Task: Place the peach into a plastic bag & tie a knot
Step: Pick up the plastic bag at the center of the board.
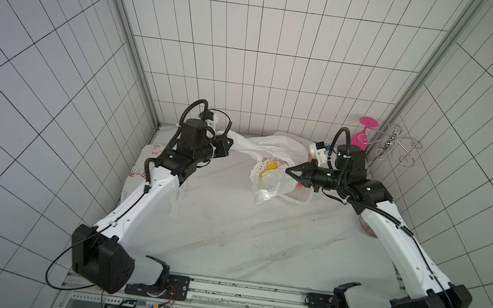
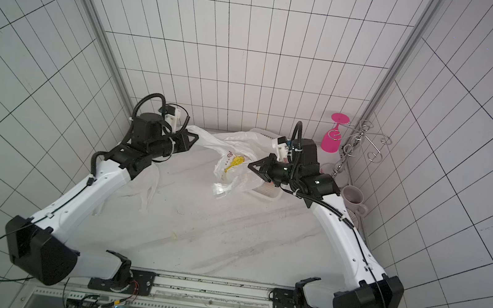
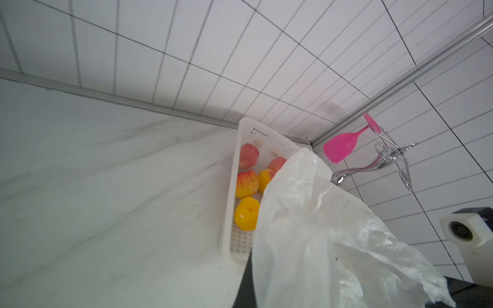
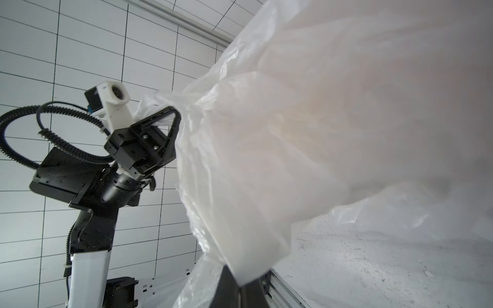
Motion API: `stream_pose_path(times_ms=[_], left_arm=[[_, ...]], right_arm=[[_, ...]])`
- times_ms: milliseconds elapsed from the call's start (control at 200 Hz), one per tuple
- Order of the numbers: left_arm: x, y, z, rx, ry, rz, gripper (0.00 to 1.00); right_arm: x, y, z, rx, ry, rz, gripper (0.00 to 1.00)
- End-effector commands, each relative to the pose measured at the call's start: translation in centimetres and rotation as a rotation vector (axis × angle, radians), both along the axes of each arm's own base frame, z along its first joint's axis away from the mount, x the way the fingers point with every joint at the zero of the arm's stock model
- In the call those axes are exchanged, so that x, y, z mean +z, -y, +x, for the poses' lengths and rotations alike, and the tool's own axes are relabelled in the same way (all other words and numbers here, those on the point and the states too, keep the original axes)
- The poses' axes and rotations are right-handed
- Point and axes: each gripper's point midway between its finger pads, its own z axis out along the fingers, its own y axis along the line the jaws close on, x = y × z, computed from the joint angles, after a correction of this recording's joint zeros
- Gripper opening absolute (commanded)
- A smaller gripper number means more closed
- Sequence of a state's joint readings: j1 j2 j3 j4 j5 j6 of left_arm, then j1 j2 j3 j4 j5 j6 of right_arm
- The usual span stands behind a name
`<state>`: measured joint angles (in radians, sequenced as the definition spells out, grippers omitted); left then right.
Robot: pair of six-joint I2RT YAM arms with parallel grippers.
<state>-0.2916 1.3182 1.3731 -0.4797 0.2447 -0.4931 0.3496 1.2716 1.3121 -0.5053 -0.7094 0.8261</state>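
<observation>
Next, my right gripper comes down toward my left gripper, over the bag's yellow print (image 1: 268, 168), and releases the film, since my left gripper also holds the bag.
A thin white plastic bag (image 1: 270, 161) (image 2: 231, 159) with a yellow print hangs stretched between both grippers above the back of the table. My left gripper (image 1: 229, 144) (image 2: 196, 138) is shut on the bag's far-left edge; the left wrist view shows the film (image 3: 320, 226) running out from that gripper (image 3: 253, 293). On the opposite side my right gripper (image 1: 287, 170) (image 2: 250, 165) (image 4: 240, 290) is shut on the bag. Several peaches (image 3: 246, 184) lie in a white perforated basket (image 3: 232, 186), which the bag mostly hides in both top views. Whether a peach is inside the bag cannot be told.
A pink glass (image 1: 362, 137) hangs upside down on a wire rack (image 1: 398, 145) in the back right corner. A pale mug (image 2: 352, 198) stands by the right wall. More plastic bags (image 2: 147, 187) lie under the left arm. Tiled walls close three sides.
</observation>
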Motion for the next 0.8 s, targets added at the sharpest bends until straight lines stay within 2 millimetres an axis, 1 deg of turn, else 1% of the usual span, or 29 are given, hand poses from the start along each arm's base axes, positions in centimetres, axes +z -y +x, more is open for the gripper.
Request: stream_pose_path(times_ms=[0,60,130,160,165,205,255,300,365,415,465,535,580,650,720,760,795], left_arm=[[3.6,-2.7,-3.6,0.019,0.069,0.187,0.0],[4.9,-3.0,-4.5,0.01,0.083,0.207,0.0],[6.0,-3.3,-5.3,0.003,0.078,0.242,0.0],[6.7,-3.8,-5.7,0.015,0.078,0.26,0.0],[6.8,-3.9,-5.8,0.016,0.079,0.263,0.0],[7.8,-4.2,-6.3,0.02,0.087,0.276,0.0],[9.2,-4.1,-7.0,0.003,0.106,0.27,0.0],[10.4,-3.8,-7.7,-0.022,0.122,0.253,0.0],[11.8,-3.2,-8.6,-0.034,0.159,0.223,0.0],[11.8,-2.7,-8.8,-0.057,0.151,0.205,0.0],[11.0,-2.3,-8.8,-0.07,0.124,0.205,0.0],[9.2,-1.8,-8.6,-0.091,0.069,0.212,0.0],[7.9,-1.6,-8.4,-0.099,0.028,0.22,0.0],[5.4,-1.0,-8.1,-0.12,-0.034,0.234,0.0],[2.9,-0.6,-7.6,-0.125,-0.095,0.254,0.0],[1.5,-0.4,-7.2,-0.13,-0.121,0.258,0.0],[0.8,-0.2,-6.8,-0.126,-0.132,0.257,0.0]], right_arm=[[-2.6,2.1,-0.2,-0.031,-0.051,-0.133,0.0],[-2.7,1.7,0.7,-0.026,-0.039,-0.153,0.0],[-2.3,1.1,2.1,-0.026,0.005,-0.207,0.0],[-2.3,1.1,2.9,-0.04,0.018,-0.249,0.0],[-2.7,1.1,3.0,-0.042,0.01,-0.259,0.0],[-2.1,1.2,4.1,-0.064,0.038,-0.281,0.0],[-1.0,0.7,5.1,-0.071,0.059,-0.262,0.0],[0.2,-0.5,5.7,-0.053,0.079,-0.21,0.0],[2.3,-3.3,5.5,0.028,0.112,-0.127,0.0],[3.5,-5.6,4.8,0.097,0.131,-0.089,0.0],[3.6,-7.3,4.3,0.142,0.116,-0.056,0.0],[2.2,-9.2,4.4,0.181,0.066,-0.012,0.0],[0.3,-10.0,5.0,0.198,0.028,-0.015,0.0],[-3.3,-10.4,6.1,0.197,-0.032,-0.067,0.0],[-6.2,-10.2,7.0,0.187,-0.055,-0.145,0.0],[-7.7,-9.6,7.6,0.168,-0.059,-0.205,0.0],[-8.7,-8.7,8.2,0.142,-0.06,-0.253,0.0]])
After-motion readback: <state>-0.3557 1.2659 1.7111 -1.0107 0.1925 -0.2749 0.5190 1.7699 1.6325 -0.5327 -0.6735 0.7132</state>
